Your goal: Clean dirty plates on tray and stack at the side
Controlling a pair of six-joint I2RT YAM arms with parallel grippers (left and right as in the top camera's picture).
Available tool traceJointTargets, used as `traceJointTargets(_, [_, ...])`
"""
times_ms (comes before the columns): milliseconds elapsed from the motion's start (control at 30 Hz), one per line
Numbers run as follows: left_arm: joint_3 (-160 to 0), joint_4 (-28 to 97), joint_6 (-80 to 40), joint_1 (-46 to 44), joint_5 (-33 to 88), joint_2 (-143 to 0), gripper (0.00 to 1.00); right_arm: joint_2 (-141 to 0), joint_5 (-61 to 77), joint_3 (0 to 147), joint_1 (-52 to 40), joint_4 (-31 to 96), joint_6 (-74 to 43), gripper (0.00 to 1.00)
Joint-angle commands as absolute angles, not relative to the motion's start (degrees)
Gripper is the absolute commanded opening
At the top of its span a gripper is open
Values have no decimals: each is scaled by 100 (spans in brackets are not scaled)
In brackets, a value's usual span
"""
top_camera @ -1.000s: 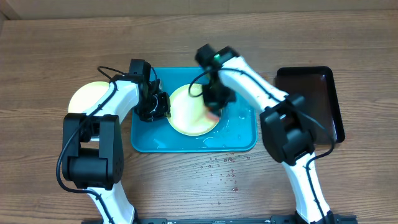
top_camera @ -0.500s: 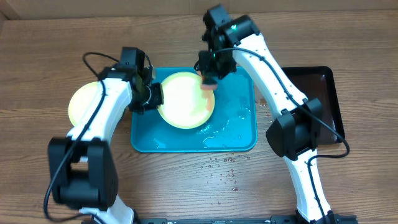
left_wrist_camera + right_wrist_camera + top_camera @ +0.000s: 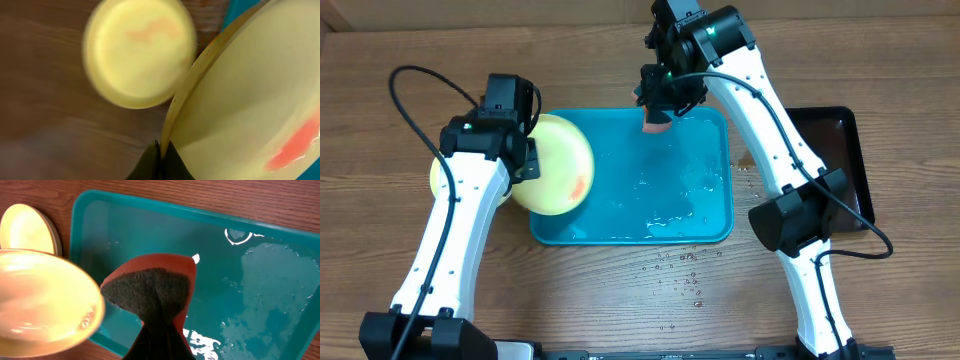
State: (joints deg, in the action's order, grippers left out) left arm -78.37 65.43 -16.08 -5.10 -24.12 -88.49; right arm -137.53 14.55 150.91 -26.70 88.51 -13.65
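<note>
My left gripper carries its plate to the left in the overhead view and down next. It releases the plate on top of the second plate (image 3: 436, 177) (image 3: 140, 52), which lies below.
My left gripper (image 3: 525, 165) is shut on the rim of a pale yellow-green plate (image 3: 560, 165) with a red-orange smear. It holds the plate tilted over the left edge of the turquoise tray (image 3: 665, 220). In the left wrist view the jaws (image 3: 161, 150) pinch that rim (image 3: 240, 100). A second yellow-green plate (image 3: 445, 170) lies on the table to the left, also in the left wrist view (image 3: 137, 52). My right gripper (image 3: 658, 112) is shut on an orange sponge with a dark scouring face (image 3: 150, 287), above the tray's far edge. No blue-white plate is in view.
A glossy black tray (image 3: 845, 150) lies at the right. The turquoise tray's floor is wet, and water drops (image 3: 685, 275) dot the wooden table in front of it.
My left gripper has carried the smeared plate left off the tray's middle and tilted it. My right gripper has lifted the sponge off the plate and moved back.
</note>
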Motion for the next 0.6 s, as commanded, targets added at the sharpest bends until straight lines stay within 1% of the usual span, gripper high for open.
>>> traceJointTargets(0, [-7961,6731,-2099,-473,-4121,-8739,4,-13662,1400,15200,-2554,8851,-1321,4])
traceJointTargets(67, [-7961,6818,-2263,-473,-4466,-8739,4,-13662,1398,15200,-2515,8888,-1319,4])
traceJointTargets(200, [-7961,6707,-2279,-502,-4491,-8739,4,-13662,1374,15200,-2493,8932,-1299,4])
traceJointTargets(333, [-7961,6608,-2274,-714,-4609,-8739,4,-13662,1347,15200,-2493,8927,-1299,4])
traceJointTargets(567, [-7964,6252,-2309,-1352,-5752,-8739,4,-13662,1280,15200,-2493,8949,-1297,4])
